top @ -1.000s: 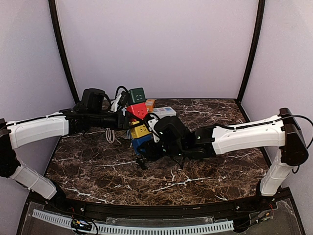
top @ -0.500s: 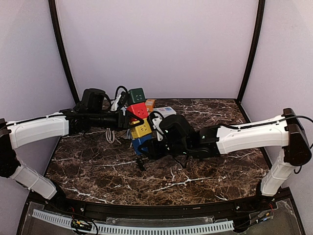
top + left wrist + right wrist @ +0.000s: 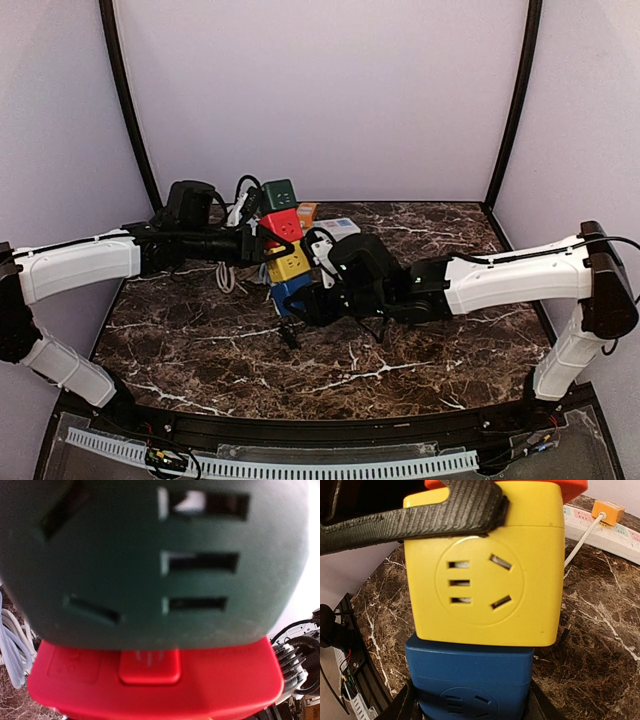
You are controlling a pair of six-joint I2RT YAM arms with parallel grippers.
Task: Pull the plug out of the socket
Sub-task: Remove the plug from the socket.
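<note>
I will next pull my left gripper away from the blue cube (image 3: 470, 680), then move it down and back to release the rest, because bare marble lies below it toward my base.
A leaning stack of cube sockets is held in the air above the table: green (image 3: 281, 194), red (image 3: 280, 227), yellow (image 3: 288, 265) and blue (image 3: 287, 292) at the bottom. My left gripper (image 3: 262, 245) reaches in from the left and is shut on the stack at the seam between red and yellow. One of its ribbed fingers (image 3: 435, 515) lies across the yellow cube's (image 3: 480, 585) top edge. My right gripper (image 3: 470, 707) is shut on the blue cube (image 3: 470, 680), which is still seated under the yellow one. The left wrist view shows only green (image 3: 150, 555) and red (image 3: 150, 685) faces.
A white power strip (image 3: 335, 228) with an orange plug (image 3: 306, 211) lies behind the stack. Coiled white cable (image 3: 226, 277) sits to the stack's left. A small black cable end (image 3: 290, 335) lies on the marble just in front. Purple walls close in three sides.
The right wrist has shifted a little to the right while the stack has stayed in place. The left arm has not moved.
</note>
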